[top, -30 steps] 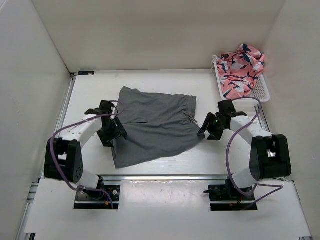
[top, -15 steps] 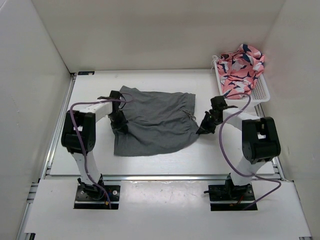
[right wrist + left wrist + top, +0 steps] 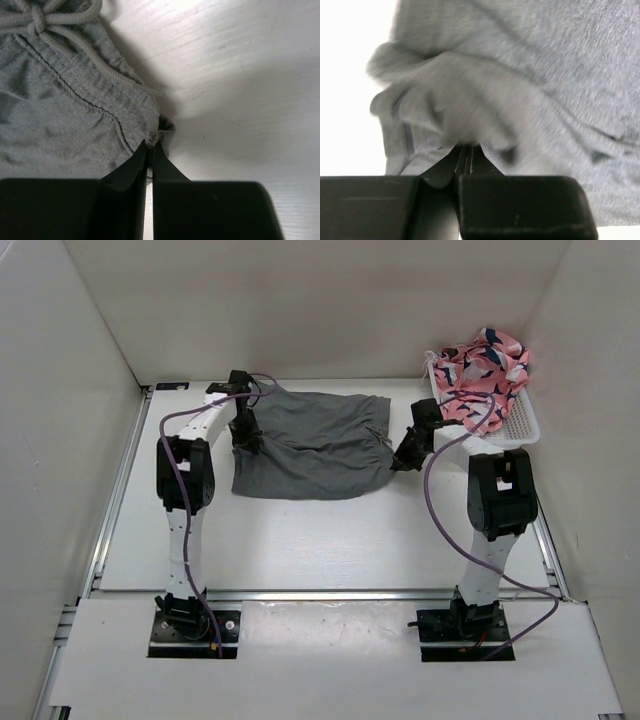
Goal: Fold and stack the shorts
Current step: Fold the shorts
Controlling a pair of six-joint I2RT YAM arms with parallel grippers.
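The left gripper next needs to pull the shorts' fold that it holds back and left in the top view, toward bare tabletop, and let it go, since the grey fabric lies bunched.
The grey shorts lie at the far middle of the table, laid out unfolded but rumpled, with the waistband to the right. My left gripper is at their left edge, shut on a bunched fold of the grey fabric; in the left wrist view the left gripper has its jaws pressed together with cloth between the tips. My right gripper is at the right edge, by the waistband. In the right wrist view the right gripper pinches a small corner of the shorts just below the drawstring.
A white basket stands at the far right corner with a pink patterned cloth piled in it, close behind my right arm. White walls enclose the table on three sides. Both arms stretch far out from their bases.
Both grippers closed on the shorts, at the left and right edges, and dragged them toward the far side. The shorts slid toward the far side, still unfolded.
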